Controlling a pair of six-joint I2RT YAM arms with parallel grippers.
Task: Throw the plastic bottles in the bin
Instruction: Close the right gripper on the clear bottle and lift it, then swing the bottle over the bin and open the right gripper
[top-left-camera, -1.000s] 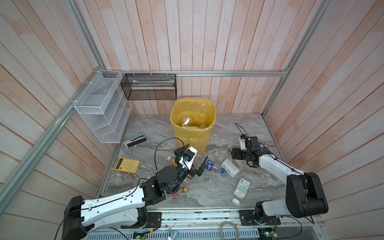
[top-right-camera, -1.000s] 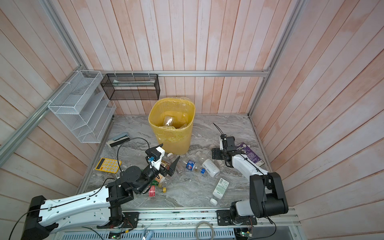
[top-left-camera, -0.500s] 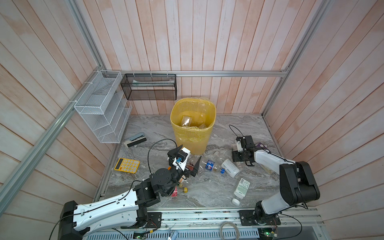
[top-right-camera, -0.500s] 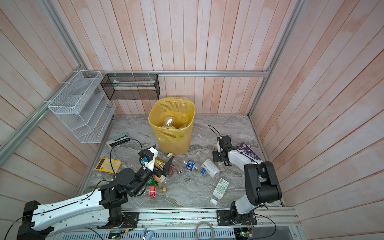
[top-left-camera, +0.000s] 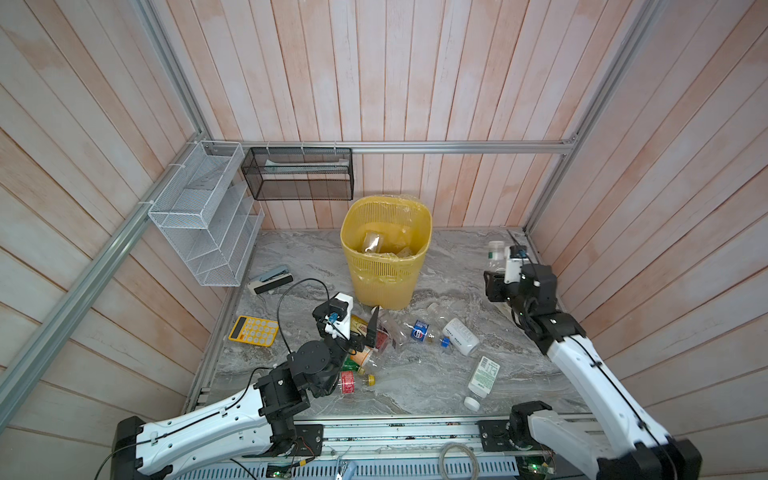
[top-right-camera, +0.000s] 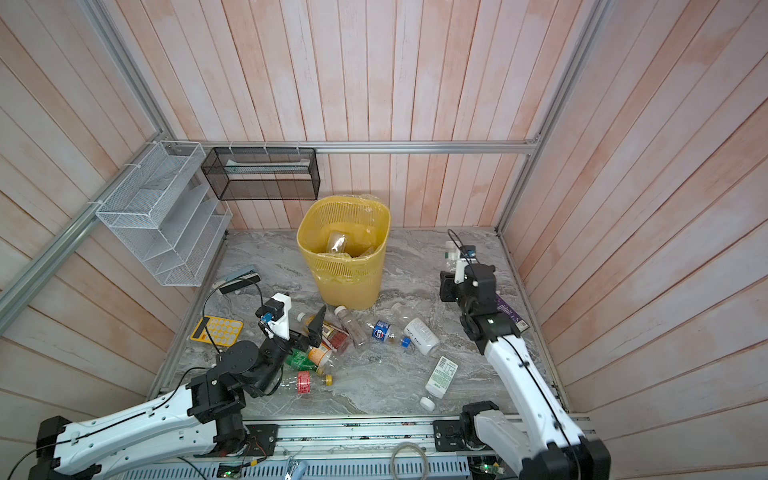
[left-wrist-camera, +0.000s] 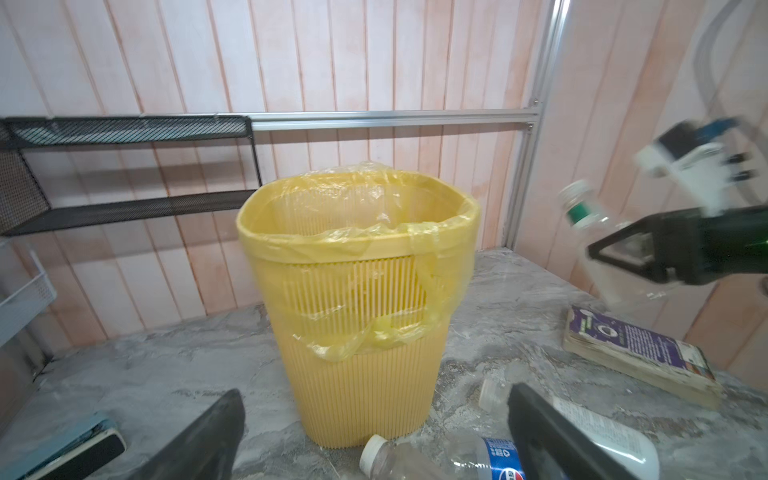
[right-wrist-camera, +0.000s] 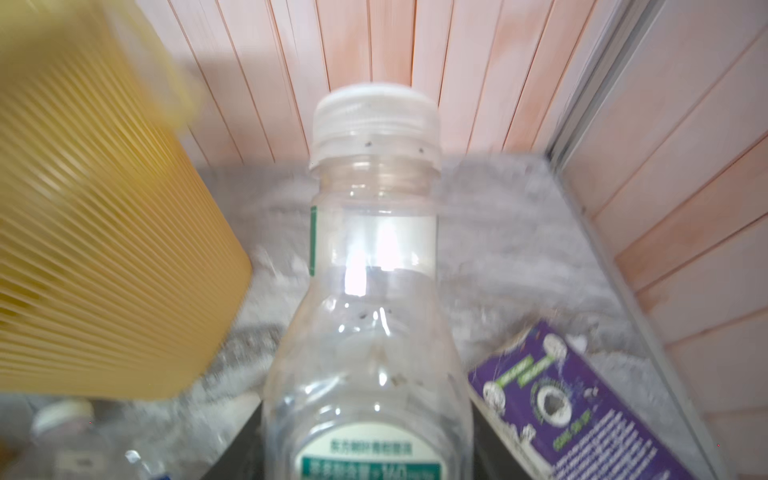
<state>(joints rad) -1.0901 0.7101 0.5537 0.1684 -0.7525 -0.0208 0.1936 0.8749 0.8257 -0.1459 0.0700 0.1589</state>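
My right gripper brings the clear bottle (top-left-camera: 494, 254) up and across over the bin's opening (top-left-camera: 387, 230) next, then releases it, since the bottle's base hangs lower than the bin's rim.
The yellow lattice bin (top-left-camera: 386, 253) with a clear liner stands at the back middle, a few bottles inside. My right gripper (top-left-camera: 496, 279) is shut on a clear bottle (top-left-camera: 494, 254) with a white cap and green label, held off the floor right of the bin; the right wrist view shows this bottle (right-wrist-camera: 370, 291) between the dark jaws. My left gripper (top-left-camera: 360, 332) hangs open over a heap of bottles (top-left-camera: 376, 343) in front of the bin. In the left wrist view a blue-labelled bottle (left-wrist-camera: 457, 461) lies between its spread fingers (left-wrist-camera: 199, 440). More bottles lie apart: white (top-left-camera: 459, 336), green-labelled (top-left-camera: 482, 376), red-labelled (top-left-camera: 349, 382).
A yellow calculator (top-left-camera: 253, 331) and a stapler (top-left-camera: 270, 279) lie at the left. A purple book (top-right-camera: 509, 309) lies under the right arm by the right wall. A white mesh rack (top-left-camera: 203, 220) and a black mesh rack (top-left-camera: 299, 178) hang on the walls.
My right gripper has closed on the clear bottle and raised it off the floor. The left gripper has drawn back a little over the heap, still open.
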